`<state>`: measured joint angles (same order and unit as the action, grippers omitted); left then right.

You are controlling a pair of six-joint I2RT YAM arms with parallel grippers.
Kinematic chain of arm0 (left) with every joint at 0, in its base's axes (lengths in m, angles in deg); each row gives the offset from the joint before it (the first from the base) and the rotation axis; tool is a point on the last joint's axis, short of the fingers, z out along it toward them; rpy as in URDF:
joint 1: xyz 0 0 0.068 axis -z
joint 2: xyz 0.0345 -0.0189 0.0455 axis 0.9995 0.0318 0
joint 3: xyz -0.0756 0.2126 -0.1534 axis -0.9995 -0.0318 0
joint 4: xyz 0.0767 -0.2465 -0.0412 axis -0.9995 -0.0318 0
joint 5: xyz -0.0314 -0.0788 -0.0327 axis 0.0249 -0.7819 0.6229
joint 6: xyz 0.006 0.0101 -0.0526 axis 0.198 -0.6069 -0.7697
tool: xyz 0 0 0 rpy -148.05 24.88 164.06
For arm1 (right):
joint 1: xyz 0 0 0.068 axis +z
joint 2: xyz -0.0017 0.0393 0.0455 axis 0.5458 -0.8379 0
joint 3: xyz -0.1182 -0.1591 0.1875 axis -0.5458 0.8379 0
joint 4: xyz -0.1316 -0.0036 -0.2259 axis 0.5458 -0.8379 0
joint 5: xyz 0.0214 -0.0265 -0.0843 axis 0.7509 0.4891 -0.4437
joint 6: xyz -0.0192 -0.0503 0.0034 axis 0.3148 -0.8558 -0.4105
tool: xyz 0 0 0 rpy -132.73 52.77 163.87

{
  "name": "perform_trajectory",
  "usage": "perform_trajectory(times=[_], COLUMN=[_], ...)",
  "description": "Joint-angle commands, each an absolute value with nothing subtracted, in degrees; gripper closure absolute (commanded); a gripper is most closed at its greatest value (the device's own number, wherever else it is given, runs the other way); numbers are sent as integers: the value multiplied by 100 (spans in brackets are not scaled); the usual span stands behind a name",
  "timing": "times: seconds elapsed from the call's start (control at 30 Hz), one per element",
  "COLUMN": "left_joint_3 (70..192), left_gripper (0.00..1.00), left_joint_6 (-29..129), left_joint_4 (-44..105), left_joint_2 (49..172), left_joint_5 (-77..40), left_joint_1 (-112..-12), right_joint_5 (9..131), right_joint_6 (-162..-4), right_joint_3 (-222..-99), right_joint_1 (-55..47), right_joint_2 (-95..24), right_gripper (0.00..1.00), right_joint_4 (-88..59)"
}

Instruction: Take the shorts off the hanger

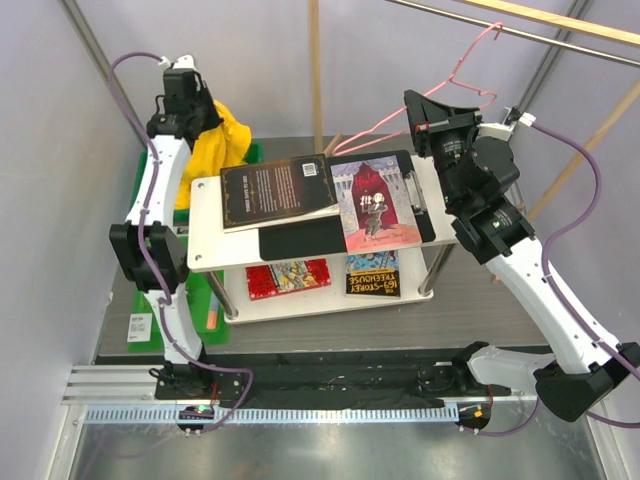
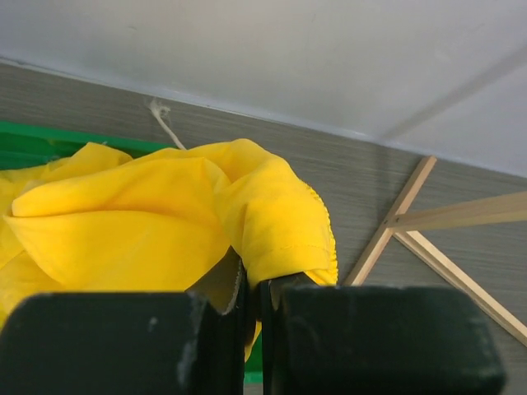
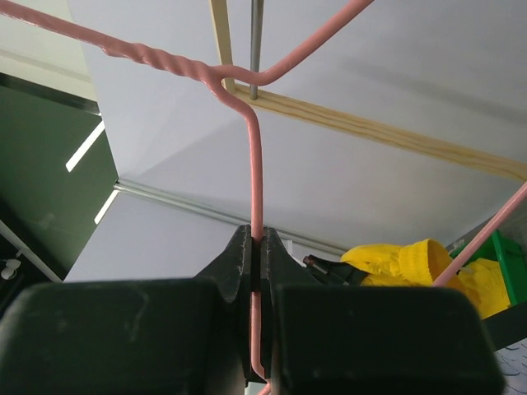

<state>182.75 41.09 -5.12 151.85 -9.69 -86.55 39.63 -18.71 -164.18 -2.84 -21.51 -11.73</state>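
Observation:
My left gripper moves down toward the green bin below next, shifting left in the top view, and opens, since the shorts [image 1: 222, 143] are off the hanger.
The bright yellow shorts [image 1: 222, 143] hang bunched at the far left, apart from the pink wire hanger [image 1: 372, 139]. My left gripper [image 1: 197, 103] is shut on a fold of them. In the left wrist view the shorts [image 2: 156, 218] fill the middle and fabric is pinched in my gripper [image 2: 255, 284]. My right gripper [image 1: 428, 118] is shut on the hanger, whose hook reaches up to the rail. In the right wrist view the hanger wire [image 3: 255, 164] runs straight through my closed gripper [image 3: 257, 247], with the shorts [image 3: 403, 262] in the distance.
A white two-tier table [image 1: 205, 247] stands between the arms, with a dark book [image 1: 278, 190] and a red book [image 1: 375, 200] on top and two more below. A green bin [image 2: 33, 141] lies under the shorts. A metal rail [image 1: 520, 35] and wooden poles cross the top right.

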Motion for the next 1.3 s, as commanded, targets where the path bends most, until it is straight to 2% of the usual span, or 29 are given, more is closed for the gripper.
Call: perform_trajectory(times=[0.0,0.3,0.57,0.97,1.07,1.27], left_joint_3=[17541,15721,14754,15226,15614,15342], left_gripper=[100,100,100,100,100,100], left_joint_6=[4365,4497,3866,2871,2661,1915], left_joint_4=[96,1617,2321,2234,1927,1979], left_joint_2=[14451,13967,13922,14704,14994,15266], left_joint_5=[-80,693,660,-1431,-1714,-1952], left_joint_1=[-8554,-8387,-8667,-9775,-9898,-10197], right_joint_5=[3927,3910,3997,4041,4059,3971], right_joint_6=[-1937,-2060,-2017,-2131,-2096,-2254], right_joint_3=[-16404,-16351,-16316,-16526,-16675,-17334], right_joint_1=[-311,-346,-381,-407,-407,-486], right_joint_2=[-1953,-1856,-1900,-2022,-2119,-2427], right_gripper=[99,99,99,99,99,99], right_joint_4=[-883,-901,-910,-998,-989,-980])
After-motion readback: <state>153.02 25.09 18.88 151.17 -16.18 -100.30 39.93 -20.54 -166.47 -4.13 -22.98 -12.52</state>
